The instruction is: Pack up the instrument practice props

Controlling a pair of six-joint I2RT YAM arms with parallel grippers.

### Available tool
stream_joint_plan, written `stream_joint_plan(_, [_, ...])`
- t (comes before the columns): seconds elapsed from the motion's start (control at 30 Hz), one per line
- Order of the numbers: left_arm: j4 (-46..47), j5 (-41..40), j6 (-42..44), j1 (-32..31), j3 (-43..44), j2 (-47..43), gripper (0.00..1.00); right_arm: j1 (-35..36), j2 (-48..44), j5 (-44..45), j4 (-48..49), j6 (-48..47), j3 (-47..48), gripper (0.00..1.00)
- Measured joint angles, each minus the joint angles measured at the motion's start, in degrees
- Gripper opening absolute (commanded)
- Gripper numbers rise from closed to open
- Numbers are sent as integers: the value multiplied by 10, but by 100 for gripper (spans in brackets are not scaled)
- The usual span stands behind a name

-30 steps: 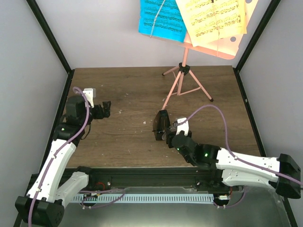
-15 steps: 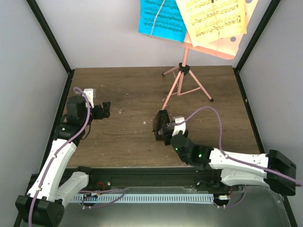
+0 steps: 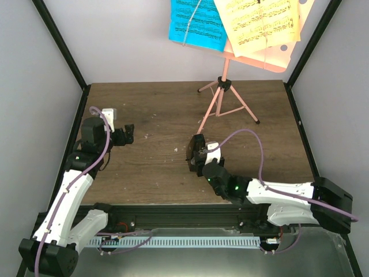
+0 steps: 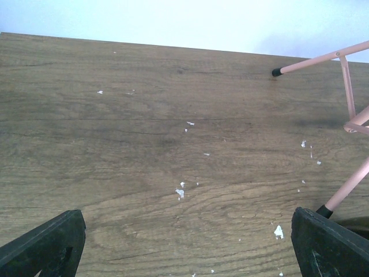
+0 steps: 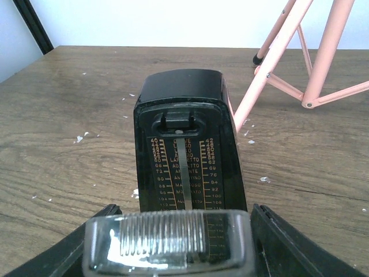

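Observation:
My right gripper holds the clear cover (image 5: 167,239) and will let go of it later. The metronome's upper side is still uncovered, so my gripper will next move the cover up against its tempo scale (image 5: 184,173).
A small black pyramid metronome (image 3: 195,148) stands upright mid-table, its tempo scale facing my right wrist camera as the metronome (image 5: 184,133). My right gripper (image 3: 203,158) sits right against its near side. Seen from the wrist, the right gripper (image 5: 183,222) is shut on a clear ribbed cover (image 5: 167,239) that spans both fingers in front of the metronome's lower face. The salmon-pink music stand (image 3: 222,86) rises at the back, carrying blue pages (image 3: 196,23) and yellow pages (image 3: 259,23). My left gripper (image 3: 128,134) is open over bare wood at the left, seen again as the left gripper (image 4: 187,242).
Thin tripod legs (image 3: 242,107) spread behind the metronome; one stand leg (image 4: 346,190) ends right by it, and stand legs (image 5: 323,52) rise just behind the metronome. Small white flecks (image 4: 180,192) dot the wooden table (image 3: 155,104). Black frame posts stand at the back corners.
My right arm has slid slightly left and forward, keeping its gripper close to the metronome. The left arm has not moved.

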Motion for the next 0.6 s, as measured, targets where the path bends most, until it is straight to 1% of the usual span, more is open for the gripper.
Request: stream_joint_plan(0.6, [0, 0, 0, 0, -2, 0, 99, -3, 23, 9, 30, -5, 0, 51])
